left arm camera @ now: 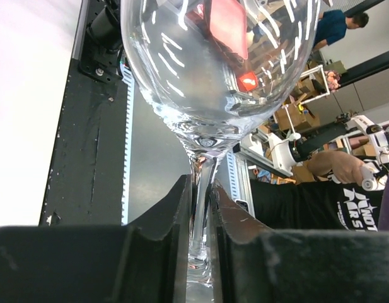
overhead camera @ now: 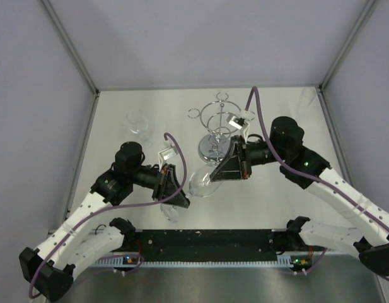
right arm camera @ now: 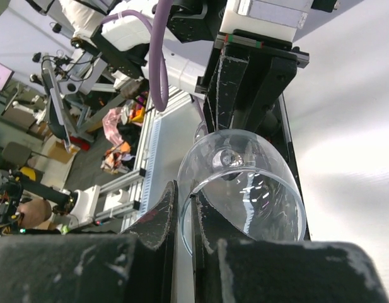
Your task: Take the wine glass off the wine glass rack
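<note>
I will next swing my right gripper outward and to the right in the top view, turning and lowering it to the tabletop by the side, because the wine glass lies tilted.
The clear wine glass (overhead camera: pixel 203 183) lies tilted in the air between my two grippers, in front of the chrome wine glass rack (overhead camera: pixel 217 129) and apart from it. My left gripper (overhead camera: pixel 180 199) is shut on its stem; in the left wrist view (left arm camera: pixel 200 196) the stem (left arm camera: pixel 201 189) runs up between the jaws to the bowl (left arm camera: pixel 213 63). My right gripper (overhead camera: pixel 220 170) is shut on the bowl's rim; in the right wrist view (right arm camera: pixel 185 202) one finger is inside the bowl (right arm camera: pixel 257 189) and one outside. The rack's rings look empty.
A second clear glass (overhead camera: pixel 138 124) stands on the white table at the back left. The black base bar (overhead camera: pixel 207 243) runs along the near edge. Grey walls close in the table's sides and back.
</note>
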Controlling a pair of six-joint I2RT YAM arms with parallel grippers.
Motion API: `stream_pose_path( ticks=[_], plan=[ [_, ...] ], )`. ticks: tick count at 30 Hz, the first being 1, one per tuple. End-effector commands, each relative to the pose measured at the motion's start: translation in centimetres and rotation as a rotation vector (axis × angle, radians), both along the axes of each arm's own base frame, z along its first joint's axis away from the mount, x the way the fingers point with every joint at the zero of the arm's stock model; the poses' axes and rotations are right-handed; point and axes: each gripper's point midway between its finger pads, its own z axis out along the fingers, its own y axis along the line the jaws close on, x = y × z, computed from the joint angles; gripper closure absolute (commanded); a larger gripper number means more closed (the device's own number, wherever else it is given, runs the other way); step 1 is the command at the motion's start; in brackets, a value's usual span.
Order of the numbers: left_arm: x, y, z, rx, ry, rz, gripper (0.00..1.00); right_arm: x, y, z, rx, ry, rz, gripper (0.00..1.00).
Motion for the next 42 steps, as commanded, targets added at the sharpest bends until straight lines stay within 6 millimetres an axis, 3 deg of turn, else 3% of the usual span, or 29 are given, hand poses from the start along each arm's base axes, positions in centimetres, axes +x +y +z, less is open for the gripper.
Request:
stream_pose_path(
  ticks=[1, 4, 8, 15, 19, 21, 27, 32, 42],
  plan=[
    [2.4, -1.1, 1.1, -0.01, -0.045, 0.079, 0.76, 0.0, -0.7, 1.3, 0.049, -0.064, -0.039, 1.0],
    [2.9, -1.5, 1.5, -0.032, -0.057, 0.086, 0.62, 0.1, -1.4, 1.4, 0.04, -0.05, -0.064, 1.0],
    [3.1, -1.7, 2.7, -0.072, -0.087, 0.075, 0.53, 0.4, -2.3, 0.7, 0.019, -0.032, -0.096, 1.0],
    [4.6, -2.3, 2.3, -0.046, -0.087, 0.115, 0.51, 1.2, -3.1, -0.4, -0.003, -0.021, -0.137, 1.0],
    [7.8, -2.7, 1.0, 0.053, -0.088, 0.285, 0.53, 2.5, -3.8, -1.7, -0.056, -0.017, -0.208, 1.0],
    [9.0, -2.7, 1.2, 0.067, -0.103, 0.351, 0.54, 3.2, -4.2, -2.4, -0.081, -0.008, -0.236, 1.0],
    [12.0, -2.3, 2.3, 0.109, -0.162, 0.512, 0.55, 7.2, -6.7, -5.2, -0.21, 0.016, -0.45, 1.0],
    [14.0, -1.7, 1.0, 0.195, -0.188, 0.606, 0.53, 11.8, -10.0, -8.0, -0.344, 0.055, -0.716, 1.0],
    [14.4, -1.7, -0.9, 0.243, -0.178, 0.595, 0.51, 19.5, -17.8, -9.9, -0.56, 0.054, -1.226, 1.0]
  ],
)
